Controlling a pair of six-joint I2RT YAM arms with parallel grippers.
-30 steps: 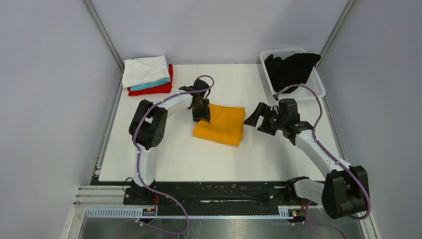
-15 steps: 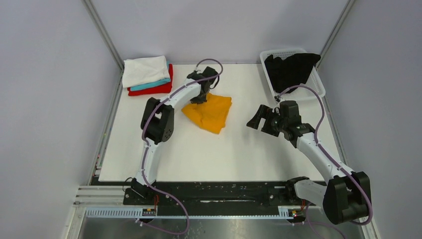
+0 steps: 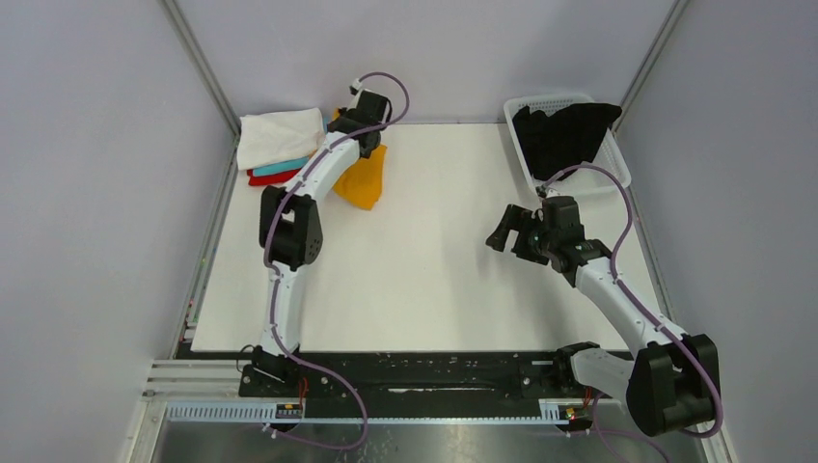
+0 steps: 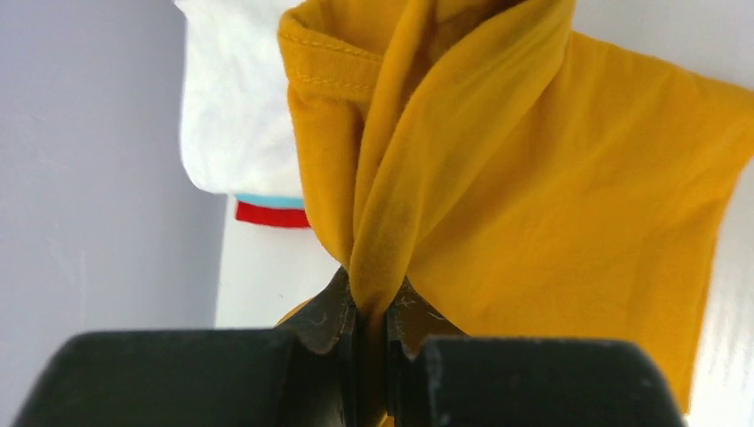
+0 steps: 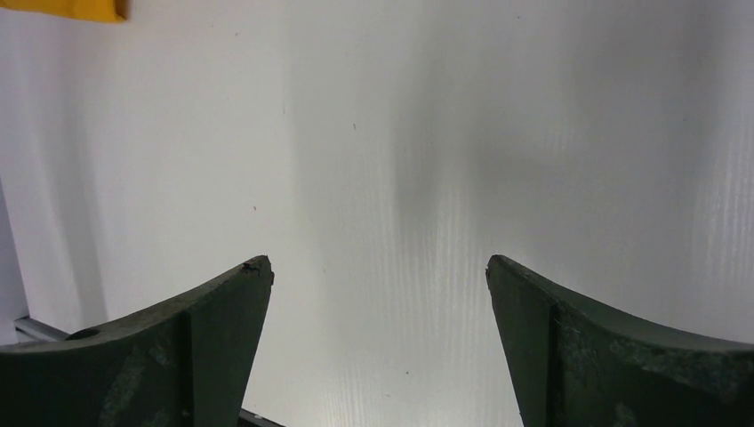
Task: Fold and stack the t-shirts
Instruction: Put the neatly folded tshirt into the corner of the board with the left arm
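Note:
I will next lift the hanging t-shirt clear with my left gripper, move over the white t-shirt point(image 3: 280, 135) point(image 4: 242, 107), go down and let go, because the white t-shirt lies to its left in the top view.
My left gripper point(image 3: 362, 130) is shut on the folded mustard-orange t-shirt point(image 3: 364, 181), which hangs from it above the table at the back left; in the left wrist view a bunched fold of the shirt point(image 4: 533, 178) is pinched at the gripper point(image 4: 372, 313). Just left of it lies the stack with the white t-shirt point(image 3: 280, 135) on top, the teal t-shirt point(image 3: 285, 168) under it and the red t-shirt point(image 3: 280, 177) at the bottom. The black t-shirt point(image 3: 564, 130) lies in the basket. My right gripper point(image 3: 499, 235) is open and empty over bare table point(image 5: 378, 271).
A white lattice basket point(image 3: 617, 172) stands at the back right corner. The white table point(image 3: 434, 280) is walled by grey panels at the back and sides, with metal posts at the back corners. The arm bases sit on a black rail at the near edge.
My left gripper has carried the mustard-orange shirt from the table's middle up and back-left to beside the stack. The right gripper has drawn slightly right and stays open.

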